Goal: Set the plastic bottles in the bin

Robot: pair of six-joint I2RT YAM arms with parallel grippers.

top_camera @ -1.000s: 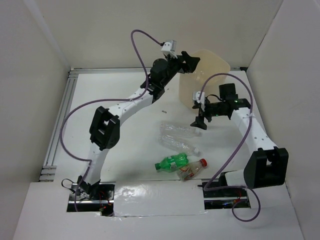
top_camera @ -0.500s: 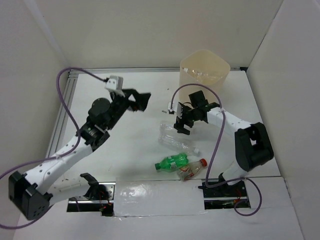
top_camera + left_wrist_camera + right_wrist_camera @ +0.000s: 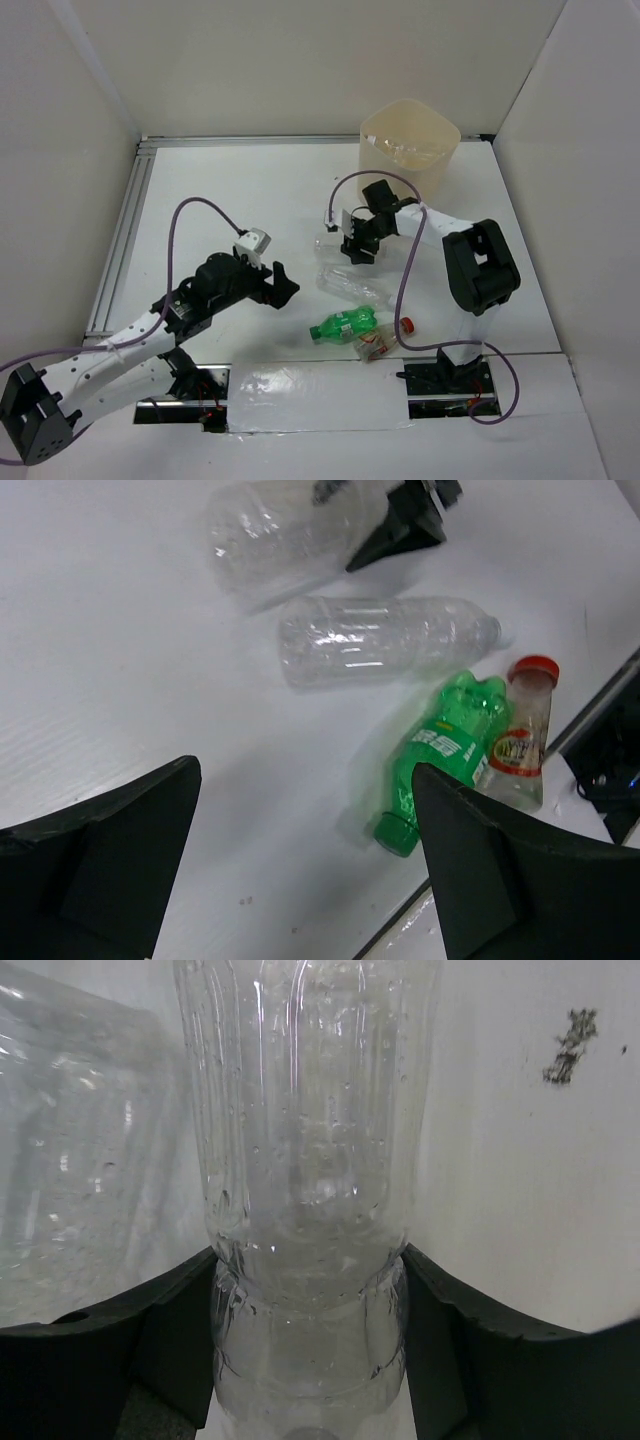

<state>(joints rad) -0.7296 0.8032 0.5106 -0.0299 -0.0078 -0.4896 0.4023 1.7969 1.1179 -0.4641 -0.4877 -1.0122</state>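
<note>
The green bottle's label [image 3: 346,326] [image 3: 443,742] is below my left gripper and to its right in the top view, so I need to turn my left gripper next and lower it across onto the label.
The cream bin [image 3: 437,135] stands at the back right, with clear plastic showing inside. My right gripper [image 3: 355,246] is closed round a clear bottle [image 3: 331,251] that lies on the table; in the right wrist view both fingers [image 3: 165,1345] press the sides of this bottle [image 3: 310,1160]. A second clear bottle [image 3: 356,288] lies just in front of it. The green bottle [image 3: 343,324] and the red-capped bottle [image 3: 385,340] lie side by side near the front. My left gripper [image 3: 287,290] is open and empty, left of the bottles. The left wrist view shows the green bottle [image 3: 450,745], the red-capped bottle [image 3: 522,735] and the clear bottle [image 3: 385,640].
White walls close the table on the left, back and right. An aluminium rail [image 3: 125,235] runs along the left edge. A small dark mark [image 3: 570,1045] is on the table beside the held bottle.
My left arm has swung from over the bin down to the front left, still well above the table. My right gripper has moved left onto the clear bottle.
</note>
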